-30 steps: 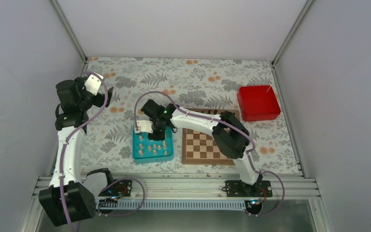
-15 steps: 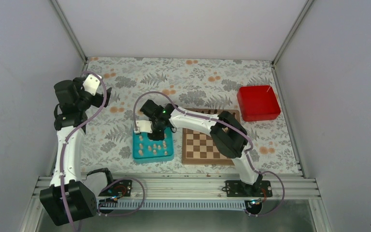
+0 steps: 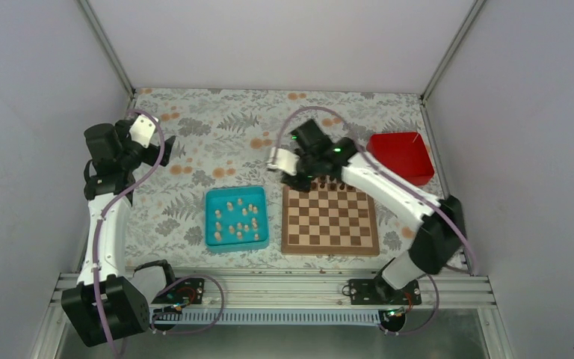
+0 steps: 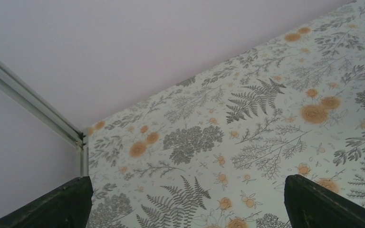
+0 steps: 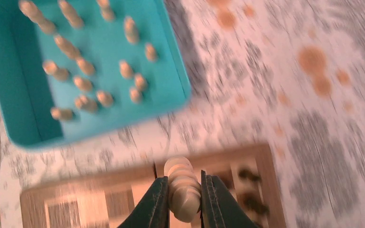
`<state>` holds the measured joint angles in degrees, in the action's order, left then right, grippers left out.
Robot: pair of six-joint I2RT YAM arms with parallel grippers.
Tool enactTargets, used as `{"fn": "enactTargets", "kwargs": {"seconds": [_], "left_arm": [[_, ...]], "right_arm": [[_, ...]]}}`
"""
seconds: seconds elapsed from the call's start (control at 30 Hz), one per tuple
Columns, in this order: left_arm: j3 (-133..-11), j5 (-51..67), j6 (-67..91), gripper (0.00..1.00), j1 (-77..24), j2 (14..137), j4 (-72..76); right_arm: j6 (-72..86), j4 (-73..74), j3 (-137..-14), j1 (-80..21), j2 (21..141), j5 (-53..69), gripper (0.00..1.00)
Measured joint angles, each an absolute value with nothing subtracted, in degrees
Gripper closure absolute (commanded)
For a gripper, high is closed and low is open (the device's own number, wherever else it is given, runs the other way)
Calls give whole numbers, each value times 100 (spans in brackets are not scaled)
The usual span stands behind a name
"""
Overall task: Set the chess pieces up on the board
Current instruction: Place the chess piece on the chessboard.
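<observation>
The robot should next move its right gripper back over the middle of the board's near row point(image 3: 335, 241) and lower it to let go of the pale piece, because that row is empty.
The wooden checkered board point(image 3: 330, 218) lies right of centre, with dark chessmen along its far edge. Several pale beige chess pieces point(image 3: 238, 219) stand in a teal tray point(image 3: 214, 238); they also show in the right wrist view point(image 5: 86, 69). My right gripper point(image 3: 299, 179) hovers over the board's far left corner, shut on one pale chess piece point(image 5: 183, 187); that view is motion-blurred. The board point(image 5: 100, 199) lies below it. My left gripper point(image 3: 166, 149) is raised at the far left, open and empty, its dark fingertips point(image 4: 66, 202) wide apart above the floral cloth.
A red box point(image 3: 399, 158) stands at the back right beside the board. The floral cloth point(image 3: 224, 127) covers the table. White walls close in the back and both sides. A metal rail point(image 3: 269, 284) runs along the near edge.
My right gripper has lifted a pale chess piece out of the teal tray and swung right to the board's far left corner. The left arm has barely moved.
</observation>
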<state>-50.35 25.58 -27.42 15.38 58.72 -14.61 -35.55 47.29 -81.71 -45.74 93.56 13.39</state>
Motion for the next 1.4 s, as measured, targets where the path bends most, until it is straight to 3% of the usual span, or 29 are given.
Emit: {"fn": "enactTargets", "kwargs": {"seconds": [0.2,0.53,1.4], "left_arm": [[-5035,2655,-2665,0,1538,6066,-1380],[-5028,2648,-2609,0,1538,6202,-1125],[-4991,2567,-2591,0,1538,6200,-1105]], "right_arm": [[-3610,4908,-6534,-3795,7826,1120,96],[-3848,5223,-4731,-3693,6724,781,96],[-4064,5380,-4045,-3667,6307,690,95]]}}
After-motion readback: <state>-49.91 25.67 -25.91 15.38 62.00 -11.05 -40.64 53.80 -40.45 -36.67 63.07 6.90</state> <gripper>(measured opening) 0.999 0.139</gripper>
